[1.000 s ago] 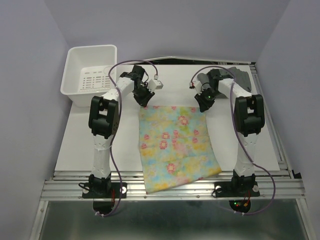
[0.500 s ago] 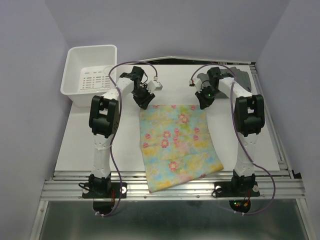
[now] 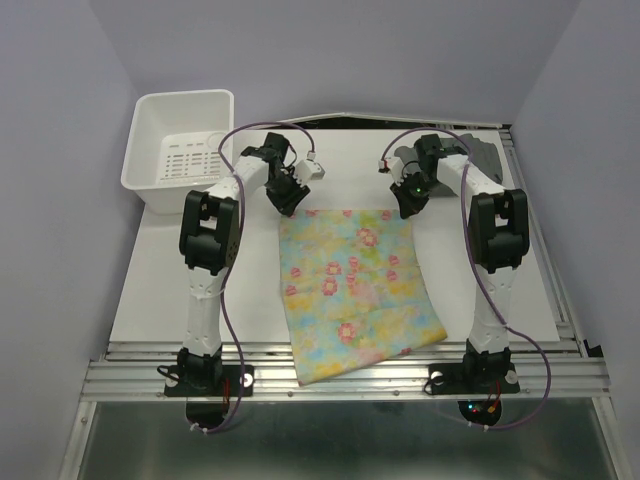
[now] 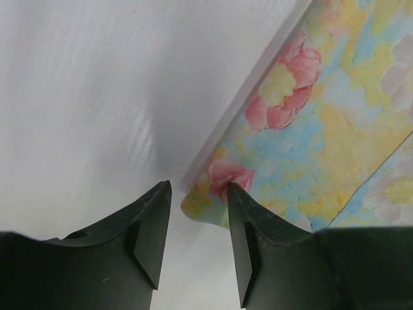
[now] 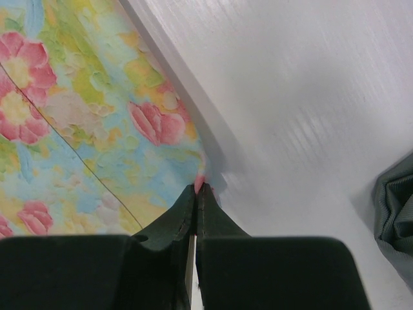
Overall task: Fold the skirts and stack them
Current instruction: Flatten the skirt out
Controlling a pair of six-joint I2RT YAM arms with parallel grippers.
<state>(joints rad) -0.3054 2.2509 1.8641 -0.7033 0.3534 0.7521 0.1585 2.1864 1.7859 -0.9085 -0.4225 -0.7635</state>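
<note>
Next, my left gripper closes almost in place onto the skirt's free far corner [image 3: 285, 218] [image 4: 199, 204] between its open fingers, with the skirt's other far corner already pinched.
The flowered pastel skirt [image 3: 355, 290] lies flat in the middle of the table, its near edge hanging over the front. My left gripper [image 3: 289, 205] is open at the skirt's far left corner; in the left wrist view [image 4: 197, 190] the corner [image 4: 213, 194] lies just beyond the fingertips, not pinched. My right gripper [image 3: 408, 207] is shut on the skirt's far right corner, seen in the right wrist view [image 5: 198, 188] with a pink bit of cloth [image 5: 161, 123] between the tips. The grey skirt [image 3: 485, 152] lies crumpled at the back right, also in the right wrist view [image 5: 395, 213].
A white plastic bin [image 3: 182, 145] stands at the back left corner. The metal rail [image 3: 340, 375] runs along the table's front edge under the skirt's hem.
Over the second, the skirt's far edge was drawn a little toward the back. Since half a second ago, hardly anything has moved.
</note>
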